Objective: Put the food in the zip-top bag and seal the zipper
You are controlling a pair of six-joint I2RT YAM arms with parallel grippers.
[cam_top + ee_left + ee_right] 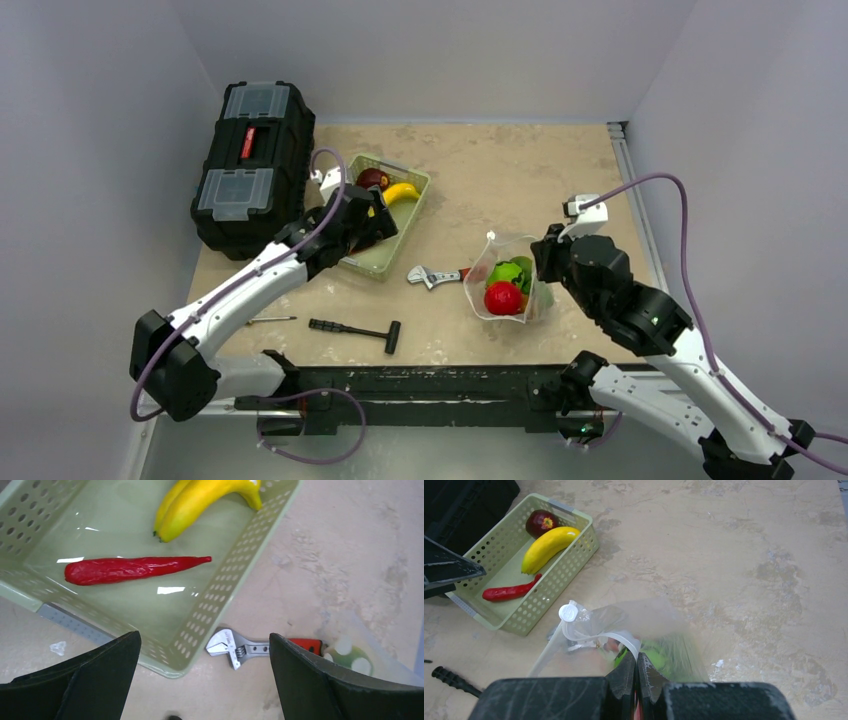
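My left gripper moves outward past the banana next and lowers around the dark red fruit, which still sits in the far end of the basket.
The clear zip-top bag [508, 283] lies right of centre and holds a green pepper [508, 270] and a red round fruit [503, 298]. My right gripper [637, 656] is shut on the bag's mouth strip, the zipper [596, 636]; its white tab [568, 612] sticks up at the left end. The pale green basket [412, 213] holds a yellow banana [200, 505], a long red pepper [130, 569] and a dark red fruit [541, 522]. My left gripper [202, 677] is open and empty, hovering over the basket's near right corner.
An adjustable wrench [436, 275] with a red handle lies between basket and bag. A black hammer [356, 330] and a screwdriver [272, 320] lie near the front edge. A black toolbox [252, 165] stands at the back left. Walls close in on both sides.
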